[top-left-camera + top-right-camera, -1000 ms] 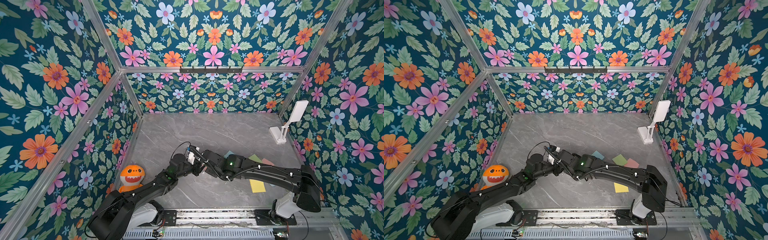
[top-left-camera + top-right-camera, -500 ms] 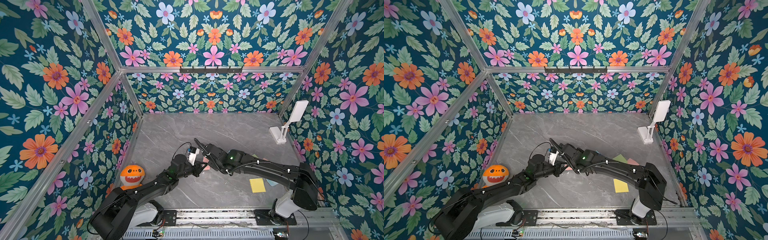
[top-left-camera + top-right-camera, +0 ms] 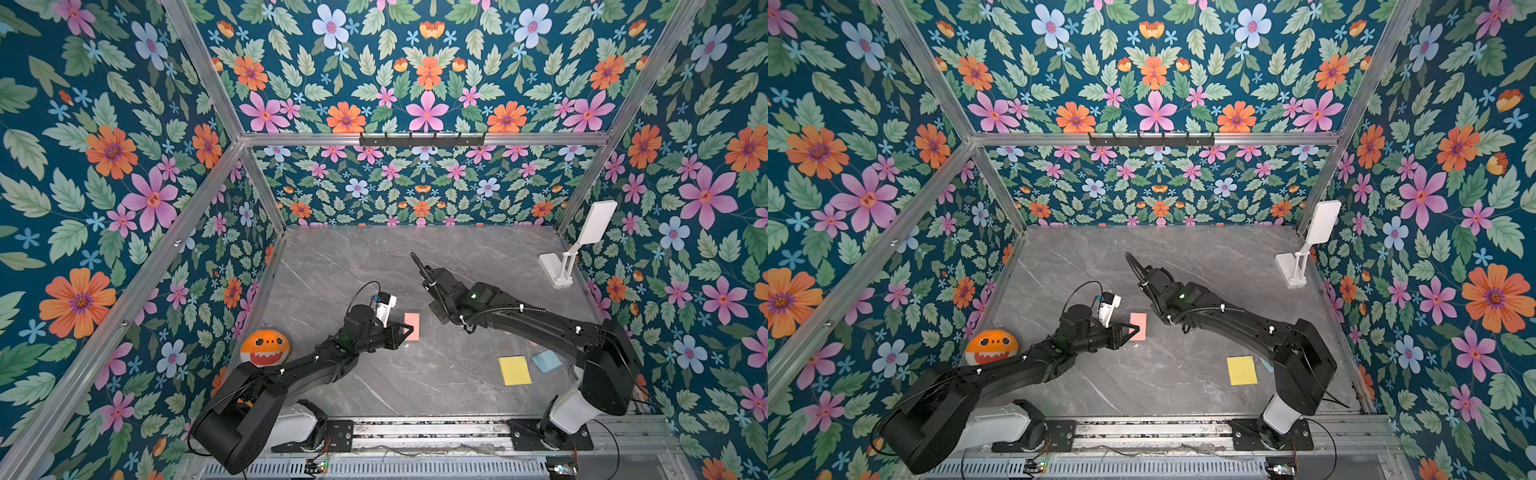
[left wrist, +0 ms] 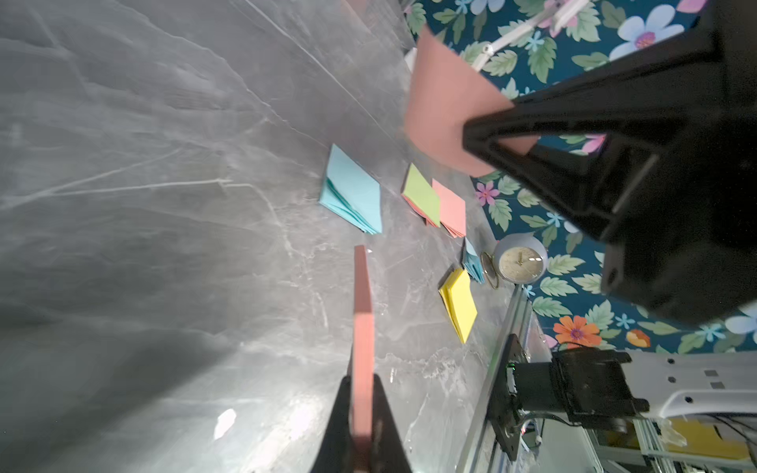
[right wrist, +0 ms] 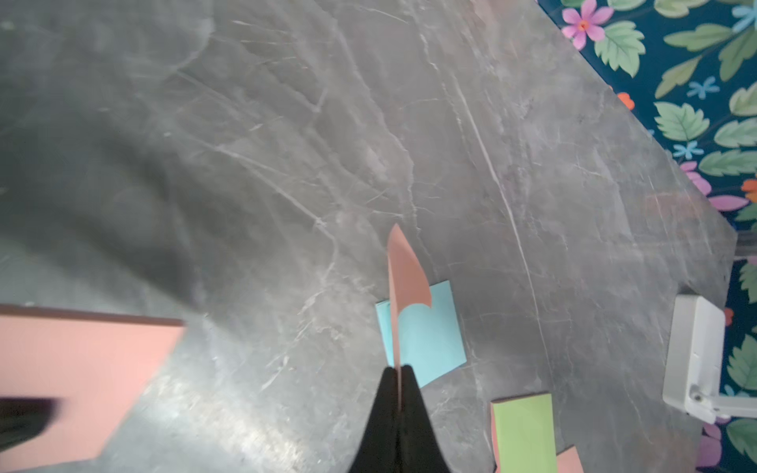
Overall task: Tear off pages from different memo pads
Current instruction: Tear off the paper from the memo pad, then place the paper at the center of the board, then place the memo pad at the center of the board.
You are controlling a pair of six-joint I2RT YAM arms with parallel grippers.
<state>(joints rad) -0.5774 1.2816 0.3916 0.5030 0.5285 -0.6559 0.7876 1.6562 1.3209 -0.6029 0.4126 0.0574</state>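
Note:
Next I need to lower my right gripper to the bare tabletop outward of the blue pad (image 5: 477,256) and release the curled pink page (image 5: 403,278), since it's apart from its pad.
My left gripper (image 4: 360,395) is shut on a pink memo pad (image 4: 363,311), seen edge-on in the left wrist view and as a pink rectangle (image 3: 412,326) above the table in both top views. My right gripper (image 5: 399,370) is shut on a single curled pink page (image 5: 403,278), held apart from the pad; the left wrist view shows that page (image 4: 442,102) in the right fingers (image 4: 504,123). In a top view the right gripper (image 3: 412,254) points down toward the table. Blue (image 4: 352,192), green (image 4: 422,194), pink (image 4: 450,207) and yellow (image 4: 461,303) memo pads lie on the table.
An orange shark plush (image 3: 264,347) sits by the left wall. A white folding stand (image 3: 582,245) is at the back right. A small round clock (image 4: 520,264) stands near the front rail, with a blue sheet (image 3: 546,360) beside the yellow pad (image 3: 514,370).
The two grippers were together at the table's middle. The right one has swung up and back with the pink page, away from the pad, which stays in the left gripper.

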